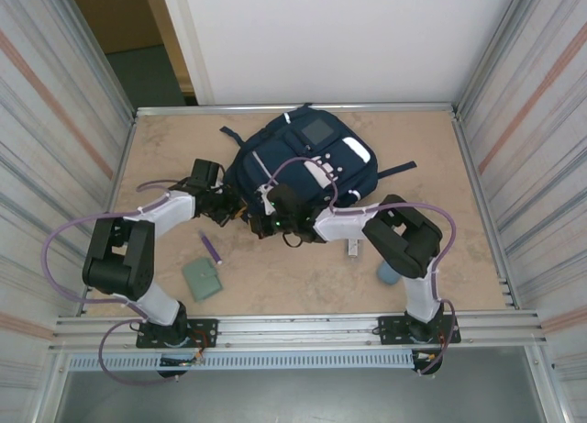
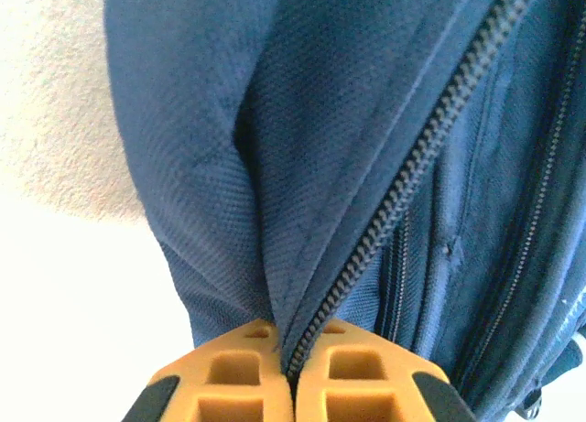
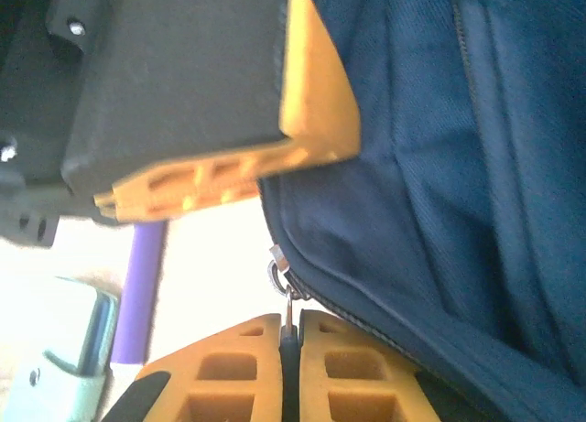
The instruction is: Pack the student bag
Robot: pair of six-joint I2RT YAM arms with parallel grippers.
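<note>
My left gripper pinches the fabric; my right gripper will next draw the metal pull along the bag's near edge toward the small white item.
The student bag, a large navy backpack with pale patches, lies flat at the back middle of the table. My left gripper is at its near left corner, shut on a fold of bag fabric beside the dark zipper; the pinch point sits right on the zipper line. Close to the right of it, my right gripper is shut on the metal zipper pull, just below the slider. The left gripper's fingers show directly above it.
A purple pen lies on the table in front of the bag. A grey-green pouch sits nearer the left arm's base. A small white item and a blue-grey object lie by the right arm.
</note>
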